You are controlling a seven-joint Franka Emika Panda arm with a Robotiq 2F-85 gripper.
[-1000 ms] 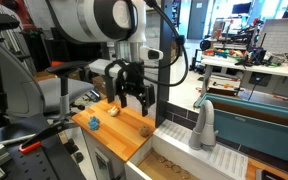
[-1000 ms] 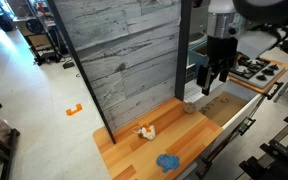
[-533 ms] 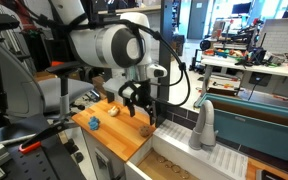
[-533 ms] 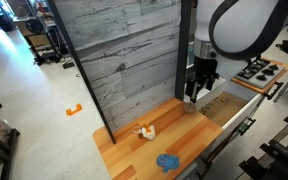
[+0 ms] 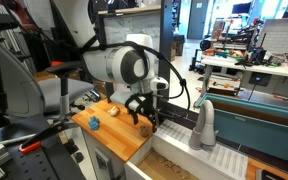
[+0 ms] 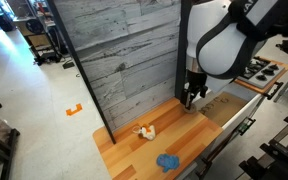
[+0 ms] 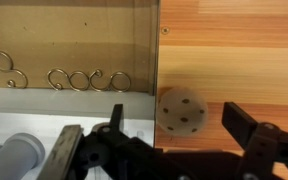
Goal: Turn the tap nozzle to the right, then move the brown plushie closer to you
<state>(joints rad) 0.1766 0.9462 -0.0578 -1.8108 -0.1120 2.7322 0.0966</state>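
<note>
The gripper comes down over the brown plushie (image 5: 144, 128) (image 7: 181, 110) next, one finger passing down each side of it, since the brown plushie lies below, between my open fingers.
The brown plushie (image 7: 181, 110) is a round tan-brown ball with dark dots, lying on the wooden counter (image 7: 244, 50) beside the sink edge. My gripper (image 7: 179, 126) is open, with one finger on each side of the plushie and not touching it. In an exterior view the gripper (image 5: 144, 116) hangs low just over the plushie (image 5: 144, 128). In an exterior view the gripper (image 6: 190, 98) hides most of the plushie. The grey tap nozzle (image 5: 203, 124) stands upright at the sink and shows in the wrist view (image 7: 19, 156) at the lower left.
A small blue toy (image 5: 92, 123) and a tan-yellow lump (image 5: 113, 111) lie on the counter (image 5: 119, 140); both toys also show in an exterior view, blue (image 6: 168, 161), yellow (image 6: 144, 131). The sink (image 5: 174, 162) borders the plushie. A tall wooden panel (image 6: 124, 60) stands behind the counter.
My gripper has come down and shifted from above the counter to just over the brown plushie, still open. The plushie and tap have not moved.
</note>
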